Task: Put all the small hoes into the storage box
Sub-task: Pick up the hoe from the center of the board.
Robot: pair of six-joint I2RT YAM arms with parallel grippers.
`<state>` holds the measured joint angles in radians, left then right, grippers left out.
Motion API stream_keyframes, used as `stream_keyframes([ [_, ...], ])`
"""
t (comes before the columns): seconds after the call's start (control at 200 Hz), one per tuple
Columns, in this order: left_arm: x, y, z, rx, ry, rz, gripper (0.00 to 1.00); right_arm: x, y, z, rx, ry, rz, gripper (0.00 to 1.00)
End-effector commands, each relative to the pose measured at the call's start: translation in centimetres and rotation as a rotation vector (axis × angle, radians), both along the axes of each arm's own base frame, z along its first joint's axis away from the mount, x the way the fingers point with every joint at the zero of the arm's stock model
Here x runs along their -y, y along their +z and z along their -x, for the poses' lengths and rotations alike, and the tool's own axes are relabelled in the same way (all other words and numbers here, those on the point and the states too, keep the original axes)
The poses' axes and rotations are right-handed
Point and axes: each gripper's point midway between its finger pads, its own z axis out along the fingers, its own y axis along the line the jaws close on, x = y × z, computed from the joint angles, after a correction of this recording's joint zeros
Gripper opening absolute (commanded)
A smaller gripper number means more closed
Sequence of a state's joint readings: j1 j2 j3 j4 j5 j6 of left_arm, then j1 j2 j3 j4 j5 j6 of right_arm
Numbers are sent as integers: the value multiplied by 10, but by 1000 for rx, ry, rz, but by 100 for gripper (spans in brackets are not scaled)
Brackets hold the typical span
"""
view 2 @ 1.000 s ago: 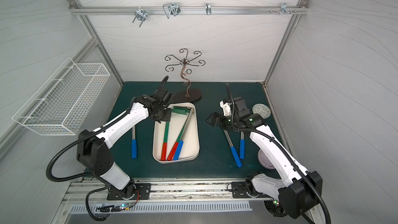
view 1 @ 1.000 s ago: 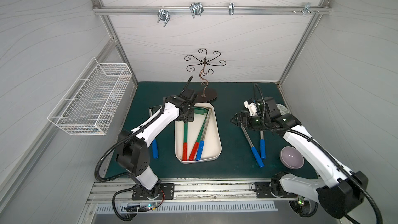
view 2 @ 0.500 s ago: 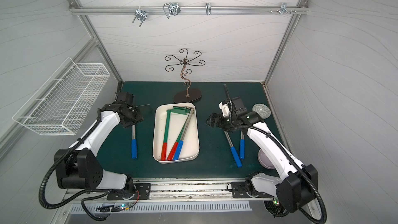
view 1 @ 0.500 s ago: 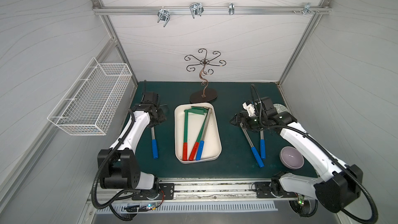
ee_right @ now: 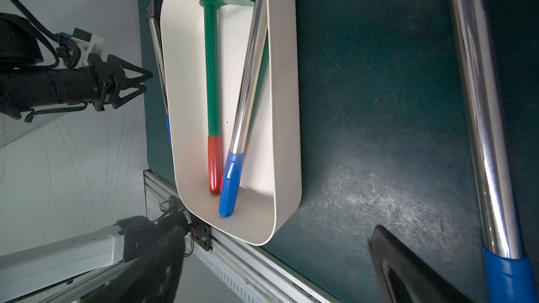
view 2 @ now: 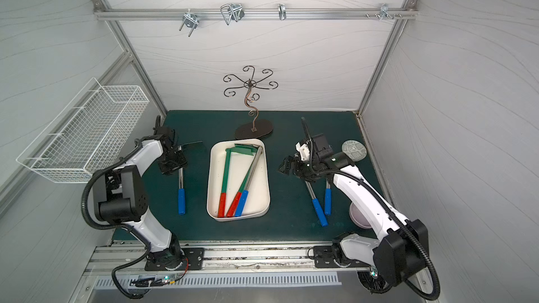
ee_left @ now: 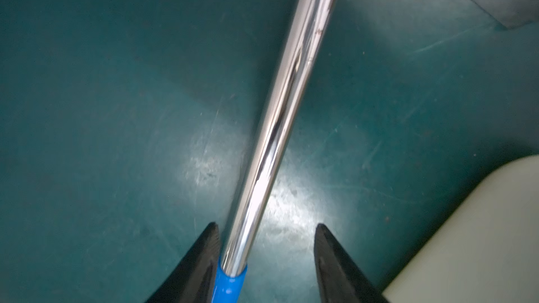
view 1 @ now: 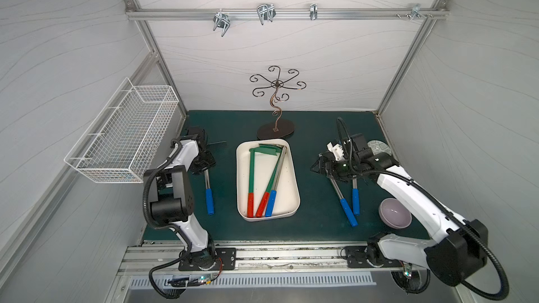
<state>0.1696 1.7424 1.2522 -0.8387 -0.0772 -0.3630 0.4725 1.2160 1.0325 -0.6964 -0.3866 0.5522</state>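
Observation:
I will next move my left gripper down onto the small hoe's chrome stem, outward of the blue grip, and close it. The small hoe's stem still lies below the gap between my open fingers.
The storage box [view 1: 287, 193], a cream tray, sits mid-mat in both top views [view 2: 261, 190]. Two green hoes with red grips and one chrome hoe with a blue grip lie inside. A small hoe [view 1: 207, 183] with chrome shaft and blue grip lies on the mat left of the tray. My left gripper [view 1: 204, 167] stands open, low over its shaft [ee_left: 288, 97], which runs between the fingers close to one fingertip [ee_left: 213, 234]. My right gripper [view 1: 318, 167] hangs open right of the tray, above the top ends of two more blue-handled hoes [view 1: 347, 209].
A white wire basket [view 1: 125, 138] hangs on the left wall. A dark hook stand [view 1: 275, 129] rises behind the tray. A purple bowl [view 1: 395, 212] and a patterned round disc [view 1: 379, 147] lie by the right arm. The tray's corner [ee_left: 481, 228] lies close beside the left gripper.
The left arm has swung from above the tray's far end to the left and come down over the lone hoe's shaft. The right arm has barely moved.

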Motion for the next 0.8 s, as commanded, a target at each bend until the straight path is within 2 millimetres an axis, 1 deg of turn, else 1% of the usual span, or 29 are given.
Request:
stream_keyframes([
  [0.0, -11, 7, -12, -8, -40, -54, 54, -1, -4, 1, -11, 8, -11, 99],
  [0.185, -17, -12, -11, -90, -59, -78, 52, -1, -7, 1, -21, 10, -25, 99],
  [0.31, -15, -26, -13, -139, -79, -78, 50, 0, -8, 1, -23, 10, -30, 99],
  [0.47, -7, -40, -18, -177, -114, -77, 48, 2, -9, 1, -26, 11, -34, 99],
  [0.555, -4, -49, -18, -197, -116, -63, 43, 3, -8, 1, -27, 10, -38, 99],
  [0.655, -3, -54, -17, -211, -116, -51, 37, 4, -9, 2, -28, 10, -37, 99],
  [0.795, -2, -48, -18, -191, -116, -48, 26, 5, -10, 4, -29, 12, -39, 99],
])
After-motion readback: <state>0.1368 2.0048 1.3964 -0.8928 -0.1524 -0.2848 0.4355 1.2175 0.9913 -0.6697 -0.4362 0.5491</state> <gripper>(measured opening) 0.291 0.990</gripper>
